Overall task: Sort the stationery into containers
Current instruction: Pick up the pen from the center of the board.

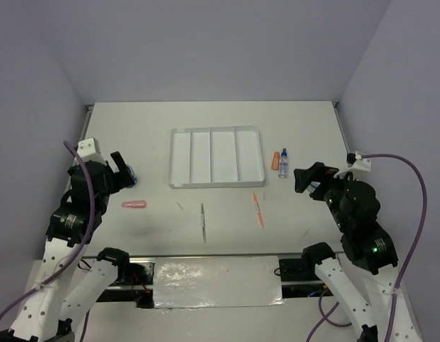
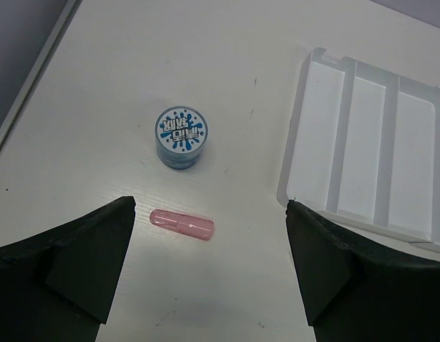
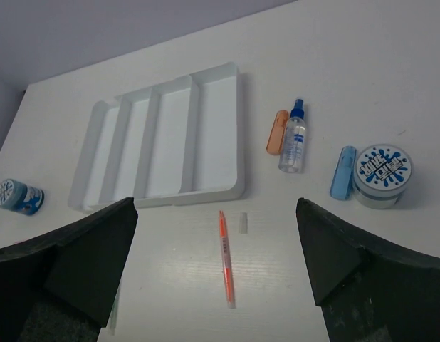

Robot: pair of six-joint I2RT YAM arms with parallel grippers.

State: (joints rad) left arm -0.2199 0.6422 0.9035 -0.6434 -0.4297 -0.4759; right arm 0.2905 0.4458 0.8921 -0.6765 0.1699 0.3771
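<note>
I need to move my right gripper to the left in the top view next and down onto the thin green pen's body (image 1: 203, 226) (image 3: 114, 313), because the green pen is outside the empty tray.
The white four-compartment tray (image 1: 171, 160) lies at mid-table with nothing in it. It also shows in the left wrist view (image 2: 295, 164) and the right wrist view (image 3: 206, 194). My left gripper (image 1: 124, 173) is open above a pink capsule (image 2: 181, 224) and a blue-white tub (image 2: 181, 137). My right gripper (image 1: 309, 178) is open and empty above the orange pen (image 3: 226, 258). An orange capsule (image 3: 277, 132), a blue-capped bottle (image 3: 293, 137), a blue capsule (image 3: 342, 172) and a second tub (image 3: 381, 175) lie right of the tray. A thin green pen (image 1: 203, 219) lies in front of the tray.
A small clear pen cap (image 3: 243, 222) lies just right of the orange pen's tip. Grey walls close in the table on the left, back and right. Both arm bases stand at the near edge.
</note>
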